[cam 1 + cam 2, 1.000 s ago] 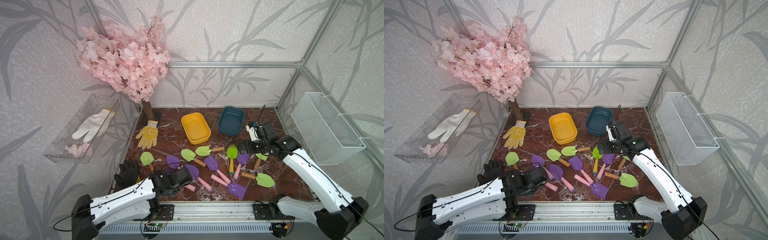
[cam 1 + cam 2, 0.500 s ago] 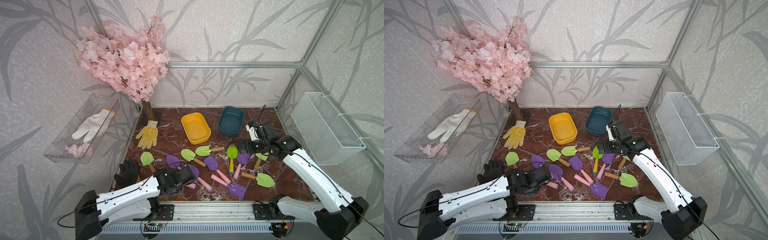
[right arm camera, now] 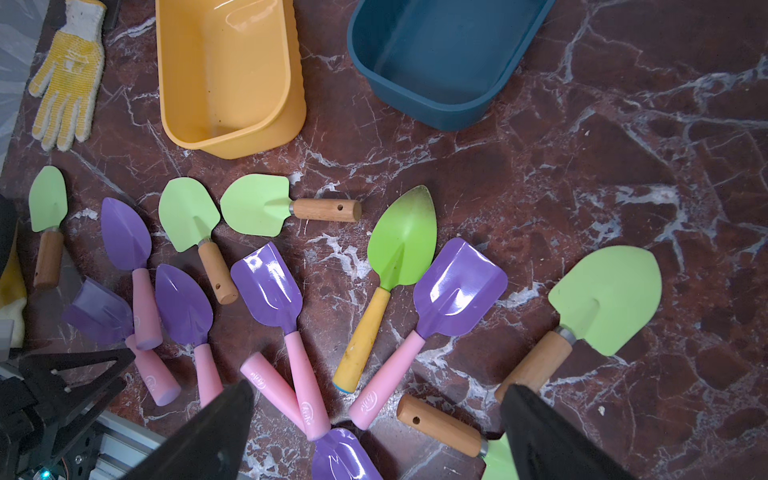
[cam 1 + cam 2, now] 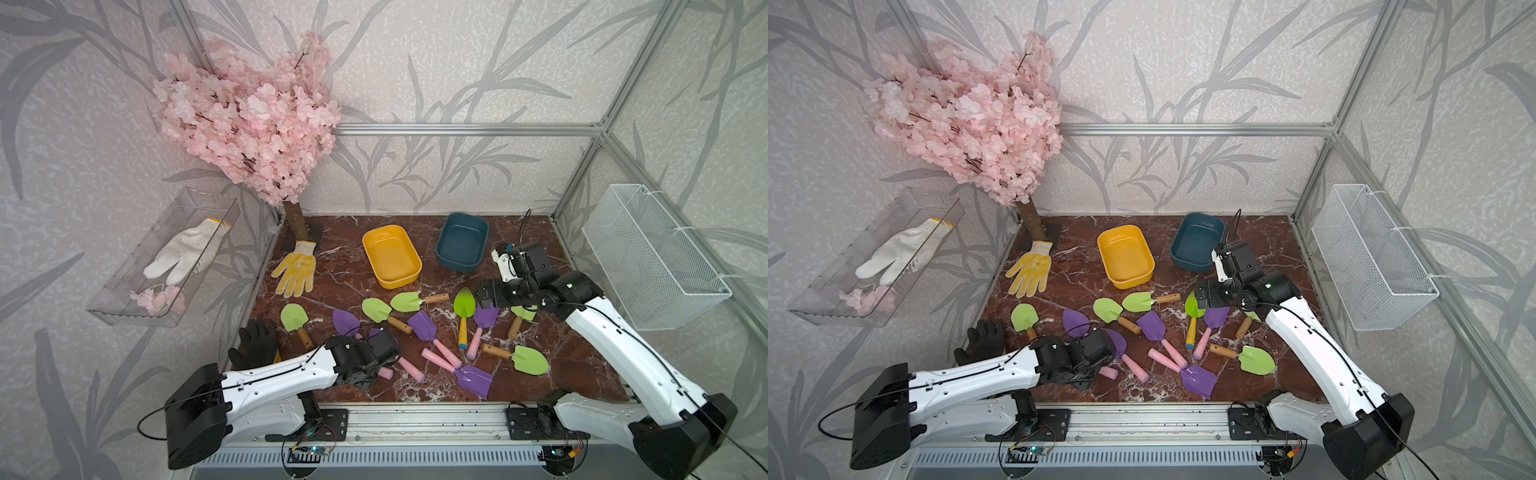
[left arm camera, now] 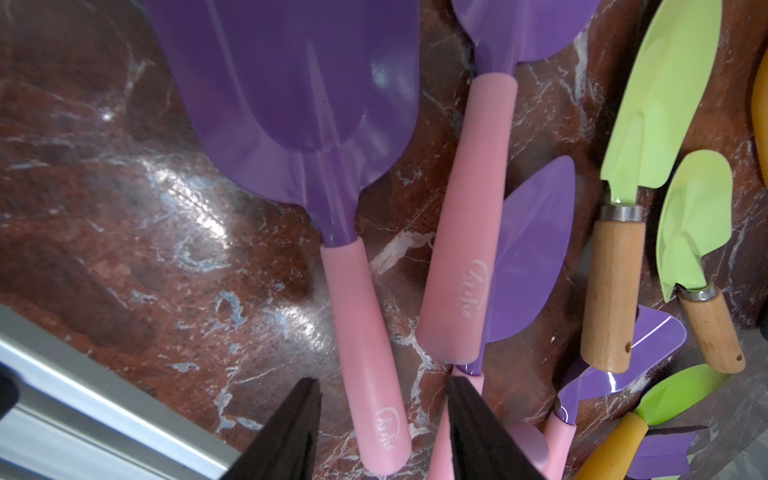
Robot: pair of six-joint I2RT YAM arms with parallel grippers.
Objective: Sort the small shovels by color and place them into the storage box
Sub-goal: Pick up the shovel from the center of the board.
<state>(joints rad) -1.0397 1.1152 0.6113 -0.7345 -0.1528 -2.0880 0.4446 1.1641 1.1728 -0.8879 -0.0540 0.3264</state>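
Observation:
The handle already lines up between my fingers. My left gripper needs to come down open next onto the purple shovel's pink handle [image 5: 373, 392] near the handle's rounded end.
Several small shovels lie scattered on the marble floor: purple blades with pink handles [image 4: 424, 328], light green blades with wooden handles [image 4: 405, 300], and one pointed green with a yellow handle [image 4: 463, 305]. The storage box is two tubs at the back, yellow [image 4: 390, 255] and teal [image 4: 461, 241], both empty. My left gripper [image 5: 382, 384] is open low over the front left. The pink handle of a purple shovel [image 5: 365, 332] lies between its jaws, touching neither. My right gripper [image 3: 378, 388] hangs wide open above the shovels on the right, holding nothing.
A yellow glove [image 4: 296, 270] and a black glove [image 4: 253, 340] lie at the left. A pink blossom tree [image 4: 249, 137] stands at the back left. A clear tray [image 4: 124, 299] and a wire basket [image 4: 648, 257] hang on the side walls. A metal rail [image 4: 415, 415] runs along the front.
My left gripper has opened from shut and moved right, and its jaws now straddle a pink handle. The right arm has not moved.

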